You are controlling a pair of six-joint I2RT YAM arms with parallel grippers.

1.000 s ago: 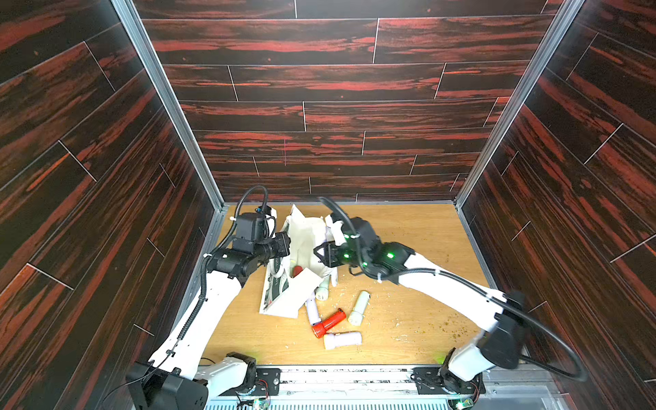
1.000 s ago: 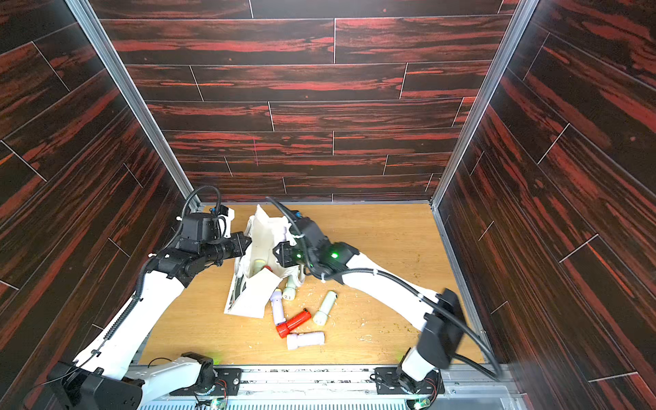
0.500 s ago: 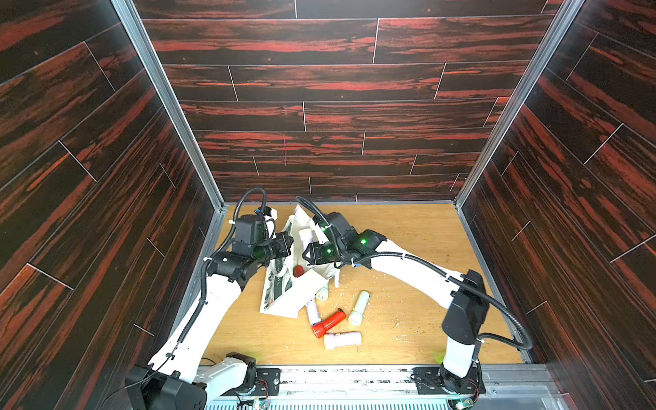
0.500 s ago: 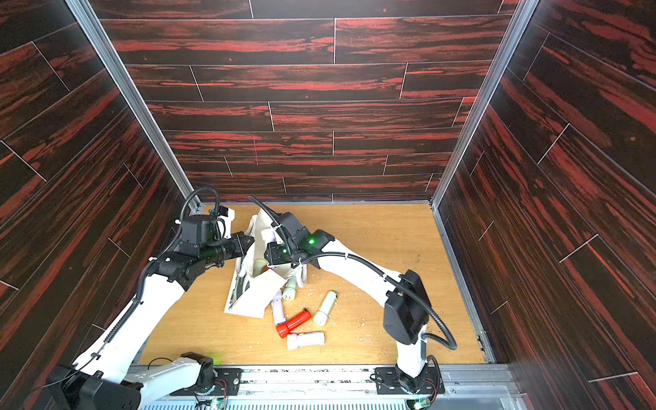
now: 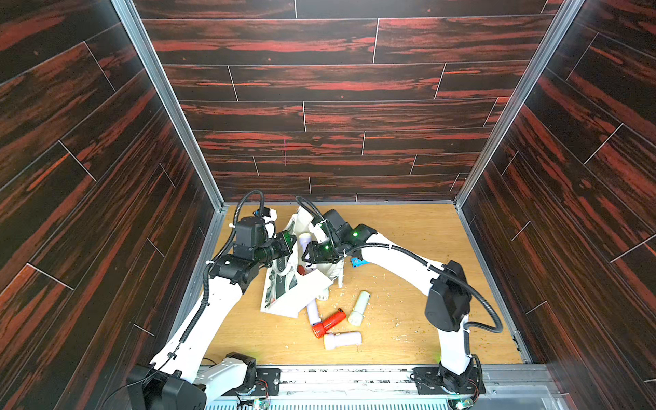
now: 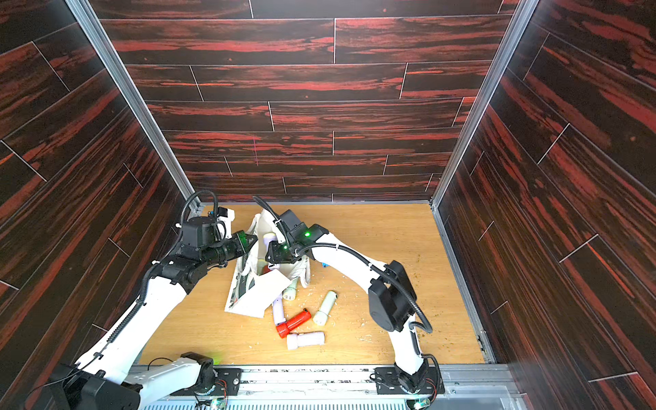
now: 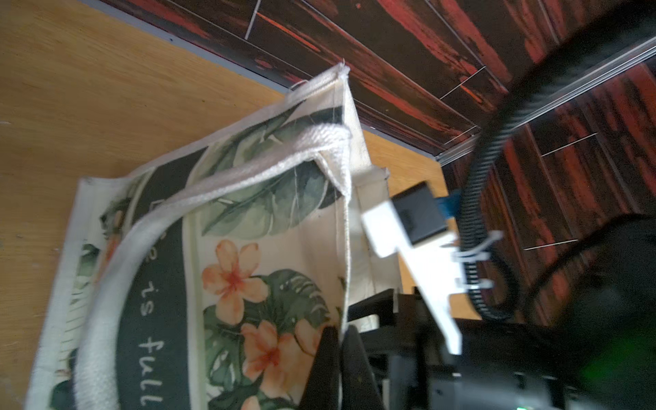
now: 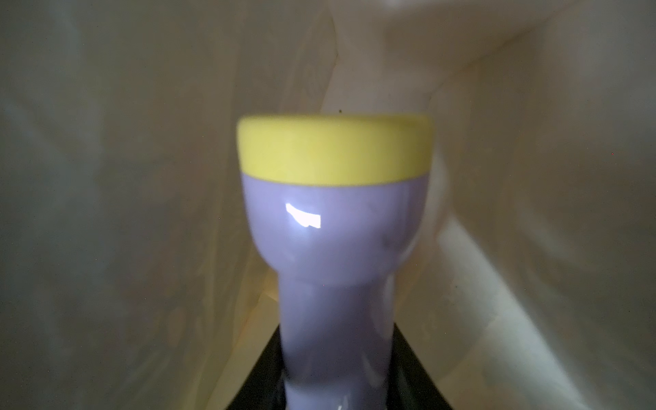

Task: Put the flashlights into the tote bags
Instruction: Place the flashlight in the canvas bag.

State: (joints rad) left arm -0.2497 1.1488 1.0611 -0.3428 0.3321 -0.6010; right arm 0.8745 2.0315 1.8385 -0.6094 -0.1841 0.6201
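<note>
My right gripper should go down deeper into the tote bag next and let go of the lilac flashlight, because the tote bag's bottom with the red flashlight [image 5: 302, 270] is below the gripper.
The off-white tote bag [image 5: 296, 289] [image 6: 257, 293] [image 7: 248, 227] with a leaf-and-flower print stands open at the left of the table. My left gripper [image 7: 340, 342] [image 5: 288, 245] is shut on the bag's rim and holds its mouth up. My right gripper [image 8: 337, 358] [image 5: 309, 252] is shut on a lilac flashlight [image 8: 335, 245] [image 5: 304, 240] [image 6: 269, 238] with a yellow rim, head inside the bag's mouth. A red flashlight [image 5: 301, 270] lies in the bag. On the table lie a red flashlight [image 5: 328, 322], a cream one [image 5: 359, 308], a pale one [image 5: 342, 340] and a lilac one [image 5: 313, 312] partly under the bag.
A blue flashlight [image 5: 359, 262] peeks out behind my right arm. Another pale flashlight [image 5: 323, 294] lies against the bag's lower corner. Dark wood walls close the table at the left, back and right. A metal rail [image 5: 355, 372] runs along the front edge.
My right gripper has moved down with the lilac flashlight, from over the bag into its mouth. The left gripper has kept its hold on the rim.
</note>
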